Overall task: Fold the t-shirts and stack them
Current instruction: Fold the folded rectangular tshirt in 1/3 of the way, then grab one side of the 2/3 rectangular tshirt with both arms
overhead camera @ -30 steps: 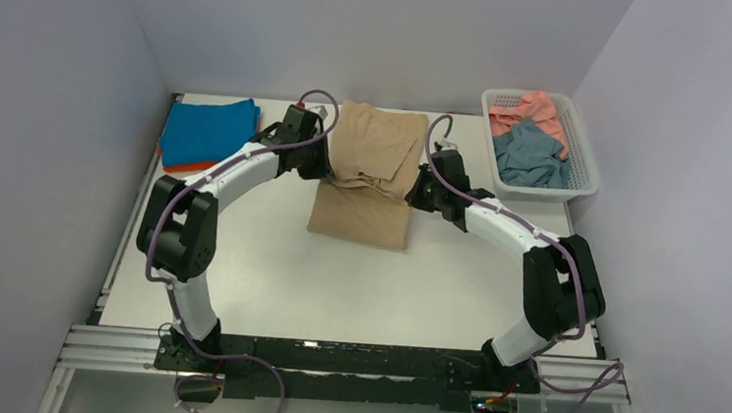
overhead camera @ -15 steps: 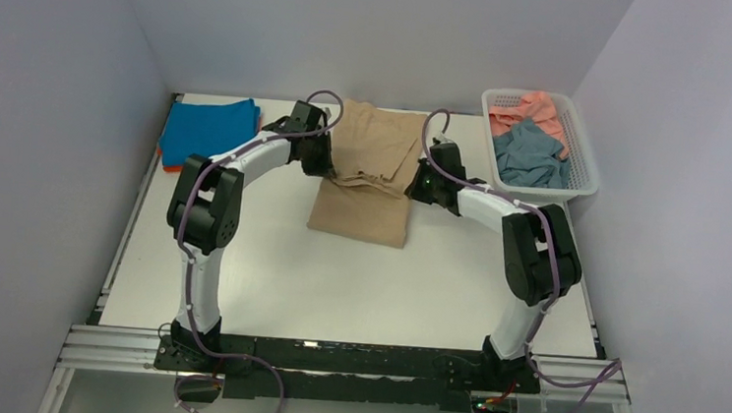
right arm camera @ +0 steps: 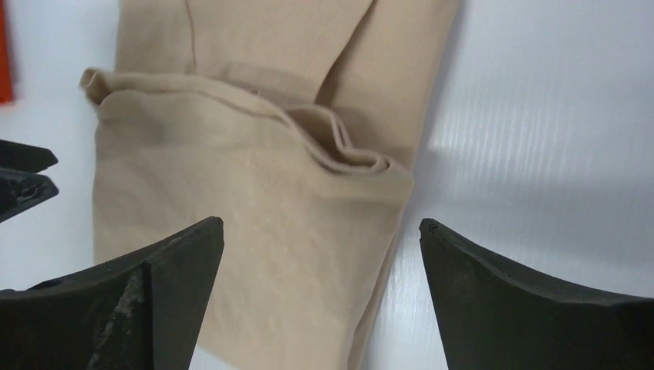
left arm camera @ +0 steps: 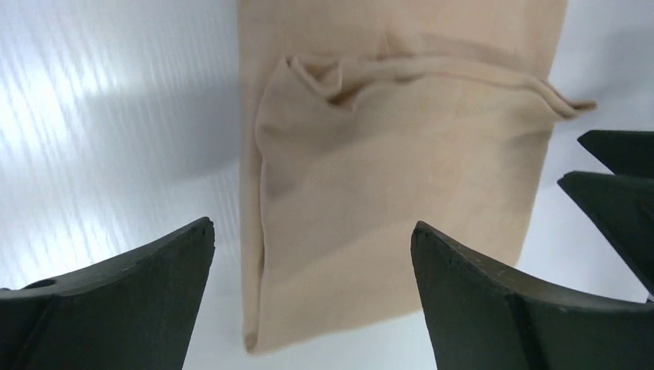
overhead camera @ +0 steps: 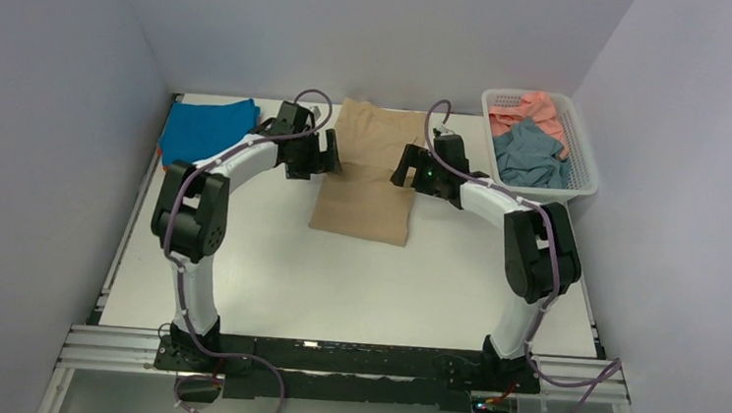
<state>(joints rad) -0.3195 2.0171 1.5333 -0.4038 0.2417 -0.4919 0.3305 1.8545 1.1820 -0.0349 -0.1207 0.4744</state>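
Observation:
Both folded layers of the tan shirt come together at that edge's near corner (overhead camera: 313, 226) (left arm camera: 253, 344), so my left gripper will next draw back along the tan shirt's edge and lower onto that corner.
A tan-beige t-shirt (overhead camera: 364, 187) lies folded flat at the middle back of the table. My left gripper (overhead camera: 332, 155) hovers open at its left edge, my right gripper (overhead camera: 403, 164) open at its right edge. Neither holds cloth. The left wrist view shows the folded tan shirt (left arm camera: 393, 193) below the open left gripper (left arm camera: 312, 227). In the right wrist view the same shirt (right arm camera: 254, 200) lies under the open right gripper (right arm camera: 321, 223). A folded bright blue t-shirt (overhead camera: 205, 130) rests on an orange one (overhead camera: 170, 164) at the back left.
A white lattice basket (overhead camera: 545, 193) stands at the back right, holding a crumpled salmon pink t-shirt (overhead camera: 536, 107) and a grey-blue t-shirt (overhead camera: 529, 157). White walls close in the table (overhead camera: 336, 283) on three sides.
Both grippers went from shut on the tan shirt's upper layer to open. The released fold now lies flat on the shirt, and both grippers have pulled slightly outward from it.

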